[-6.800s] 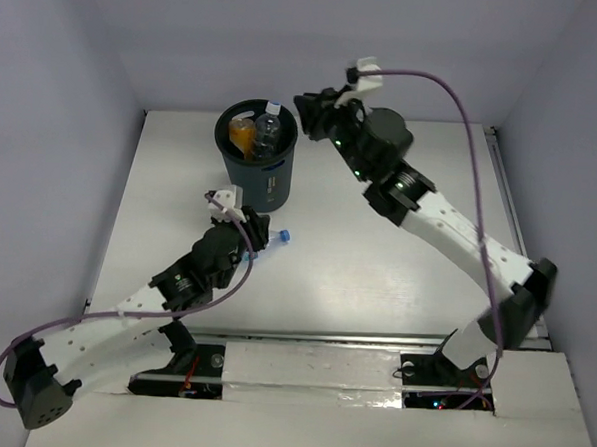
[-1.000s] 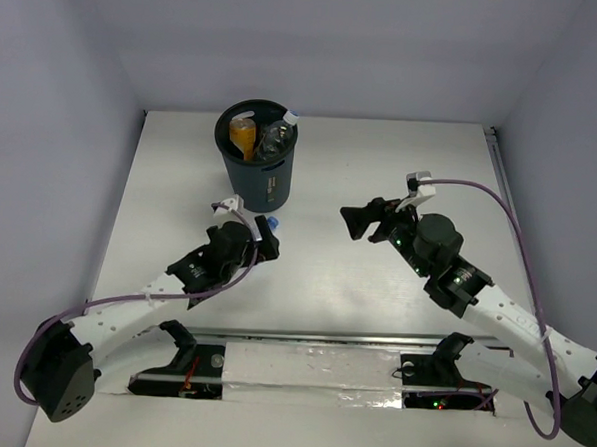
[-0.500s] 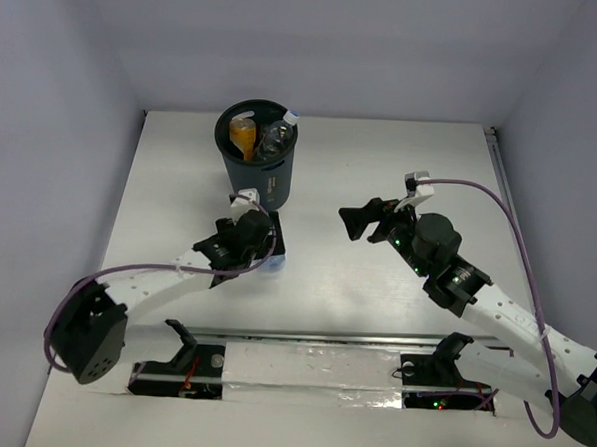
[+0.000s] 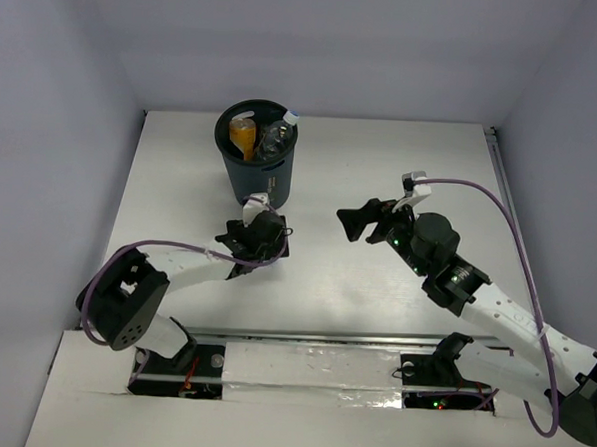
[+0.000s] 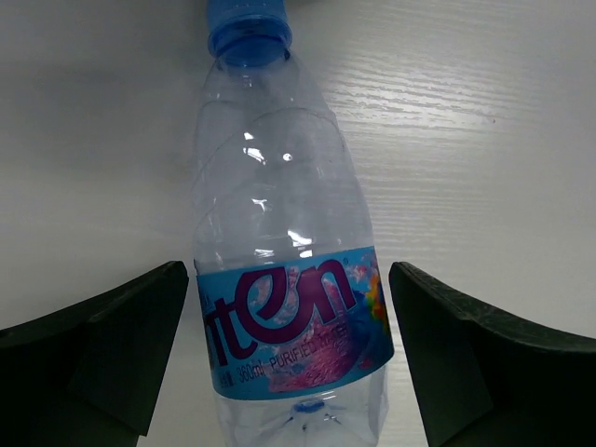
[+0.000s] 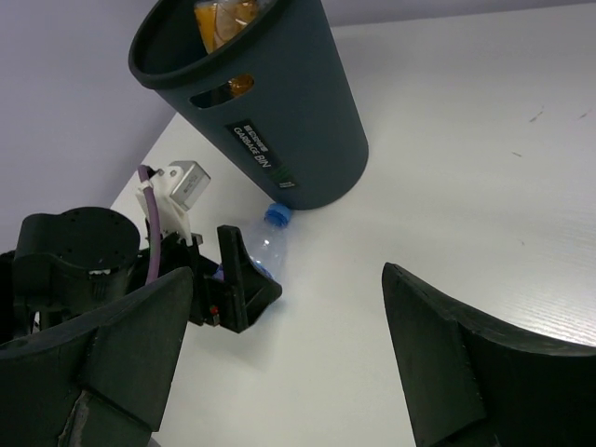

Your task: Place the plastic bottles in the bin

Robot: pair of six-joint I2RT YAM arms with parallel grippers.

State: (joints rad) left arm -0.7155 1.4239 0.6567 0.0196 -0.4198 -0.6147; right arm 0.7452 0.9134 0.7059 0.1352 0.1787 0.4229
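Observation:
My left gripper still straddles the label, and the bottle's clear middle [image 5: 279, 186] lies outward of it, so I should shift my fingers outward toward the cap and close there.
A clear plastic bottle [image 5: 279, 233] with a blue cap [image 5: 247, 23] and a blue-purple label lies on the white table, its cap toward the foot of the bin [image 6: 270, 112]. My left gripper [image 5: 289, 272] is open and straddles the label end, with a gap on each side. From the right wrist the same bottle [image 6: 267, 240] shows beside the left gripper [image 6: 233, 279]. In the top view the left gripper [image 4: 263, 232] covers it. The dark grey bin [image 4: 280, 177] holds a clear bottle [image 4: 273, 137] and an orange one [image 4: 243, 136]. My right gripper [image 4: 364, 222] hangs open and holds nothing.
The bin stands at the back left of the table [image 4: 402, 159], close to the left gripper. Purple walls close in the back and both sides. The right arm [image 4: 475, 293] reaches in from the near right.
The left gripper has swung round and moved toward the bin's foot, and now straddles the lying bottle. The right arm has pulled back a long way from near the bin.

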